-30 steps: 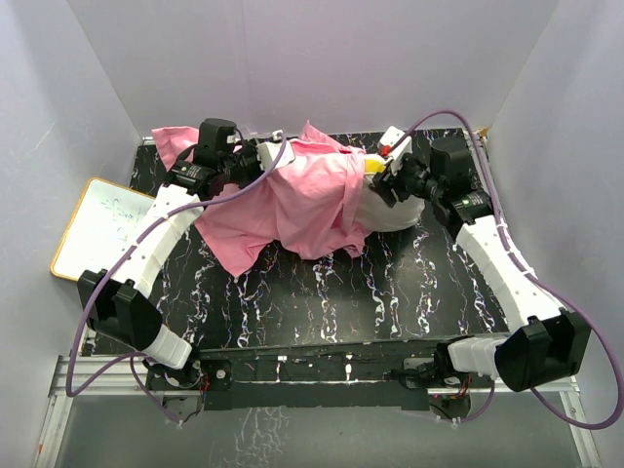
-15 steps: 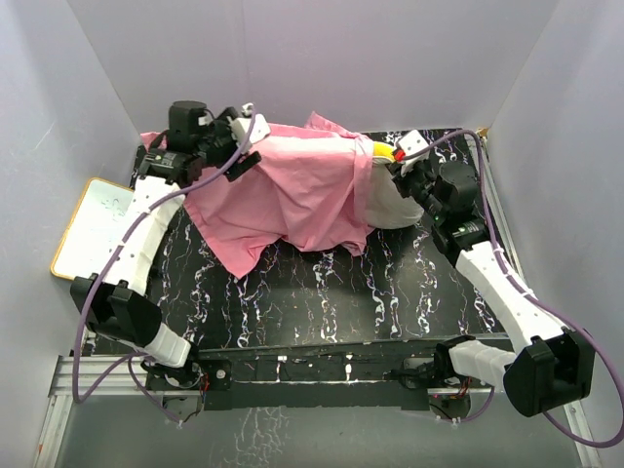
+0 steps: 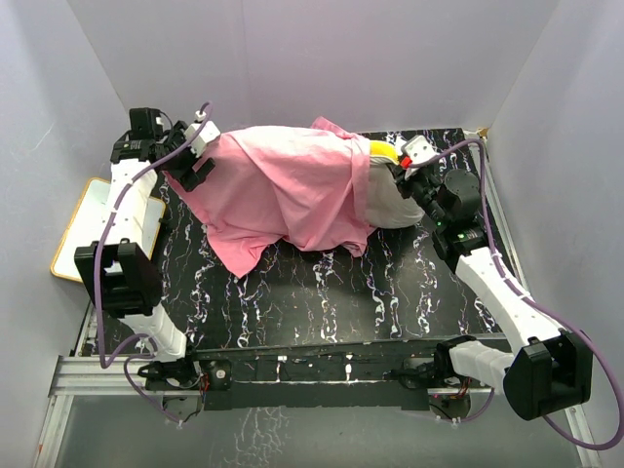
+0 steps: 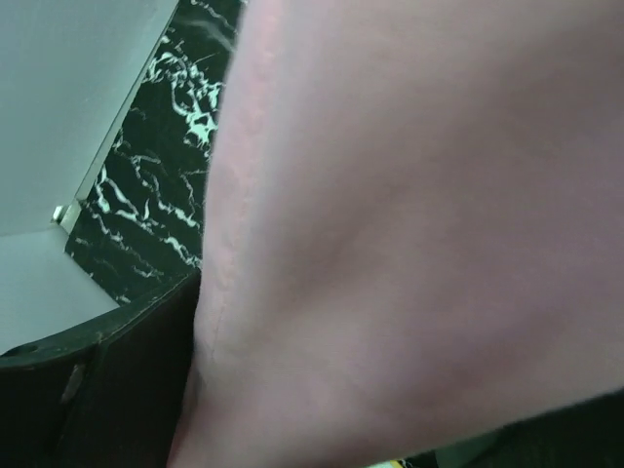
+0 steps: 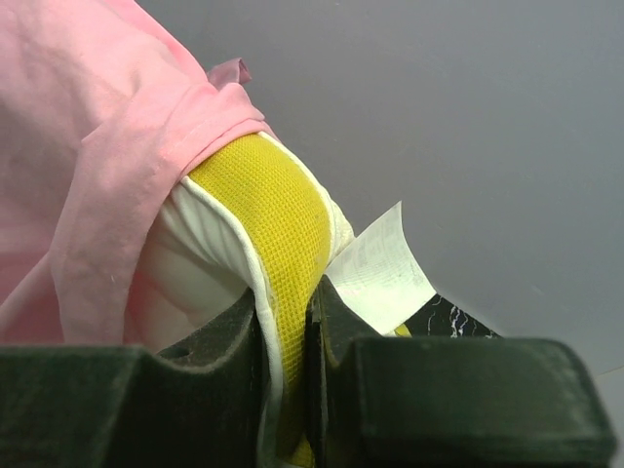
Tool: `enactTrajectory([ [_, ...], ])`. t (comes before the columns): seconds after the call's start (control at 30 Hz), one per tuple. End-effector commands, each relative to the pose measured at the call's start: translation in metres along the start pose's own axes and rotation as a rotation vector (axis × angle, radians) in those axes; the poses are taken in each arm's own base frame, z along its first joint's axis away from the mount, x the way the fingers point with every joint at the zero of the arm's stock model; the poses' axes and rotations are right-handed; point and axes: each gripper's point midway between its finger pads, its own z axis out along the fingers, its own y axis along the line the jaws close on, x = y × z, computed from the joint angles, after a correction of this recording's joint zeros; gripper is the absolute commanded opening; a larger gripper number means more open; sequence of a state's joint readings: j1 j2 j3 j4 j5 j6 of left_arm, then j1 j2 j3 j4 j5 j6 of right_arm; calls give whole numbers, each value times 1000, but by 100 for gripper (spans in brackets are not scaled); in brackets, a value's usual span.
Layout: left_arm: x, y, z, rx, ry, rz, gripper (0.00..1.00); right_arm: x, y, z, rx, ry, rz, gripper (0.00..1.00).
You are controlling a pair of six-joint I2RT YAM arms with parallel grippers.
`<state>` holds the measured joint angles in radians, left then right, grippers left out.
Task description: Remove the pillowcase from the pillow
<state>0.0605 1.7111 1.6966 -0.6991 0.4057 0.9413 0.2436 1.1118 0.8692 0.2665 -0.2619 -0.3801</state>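
The right gripper should pull up and to the right in the top view, uncovering the pillow [image 3: 390,207], then lower to release over the table, which lies below the gripper.
The pink pillowcase [image 3: 283,190] covers most of the pillow [image 3: 390,207], and only the pillow's white right end and yellow band [image 3: 382,151] stick out. My right gripper [image 3: 398,174] is shut on that band. In the right wrist view its fingers [image 5: 224,341] pinch the yellow mesh beside a white label [image 5: 380,268]. My left gripper [image 3: 195,156] is at the pillowcase's far-left edge. In the left wrist view pink fabric [image 4: 409,214] fills the frame. One dark finger [image 4: 107,390] shows at the lower left, far from the other. I cannot tell whether the cloth is caught.
A white board with a yellow frame [image 3: 93,219] lies at the table's left edge, under the left arm. The black marbled table [image 3: 322,292] is walled in by grey panels at the back and on both sides.
My left gripper swung left to the back-left corner and its jaws spread. The pillowcase stayed about where it was. My right gripper closed on the pillow's yellow band.
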Motion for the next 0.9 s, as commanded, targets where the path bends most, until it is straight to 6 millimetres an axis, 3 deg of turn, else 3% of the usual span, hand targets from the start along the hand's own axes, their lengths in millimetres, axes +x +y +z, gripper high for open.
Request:
enactTrajectory([
  [0.0,-37,-6,-8,32,-168,81,71,-75,-24,-6,64,-243,-33,8],
  [0.1,-44,-9,1,59,-180,50,35,-76,-34,-6,107,-242,6,8],
  [0.13,-44,-5,3,51,-172,23,20,-76,-41,-7,132,-239,22,8],
  [0.2,-41,11,6,-12,-141,-5,0,-77,-58,-8,190,-240,56,8],
  [0.33,-40,73,-11,-249,-142,-22,0,-82,-88,-10,300,-253,114,8],
  [0.43,-46,123,-42,-413,-200,-75,0,-85,-109,-11,402,-240,146,8],
  [0.53,-53,168,-82,-547,-265,-169,0,-90,-117,-14,440,-245,160,8],
  [0.7,-58,205,-132,-594,-384,-365,0,-77,-136,-17,553,-188,186,8],
  [0.87,-78,221,-177,-657,-520,-416,0,-65,-161,-31,722,-155,236,8],
])
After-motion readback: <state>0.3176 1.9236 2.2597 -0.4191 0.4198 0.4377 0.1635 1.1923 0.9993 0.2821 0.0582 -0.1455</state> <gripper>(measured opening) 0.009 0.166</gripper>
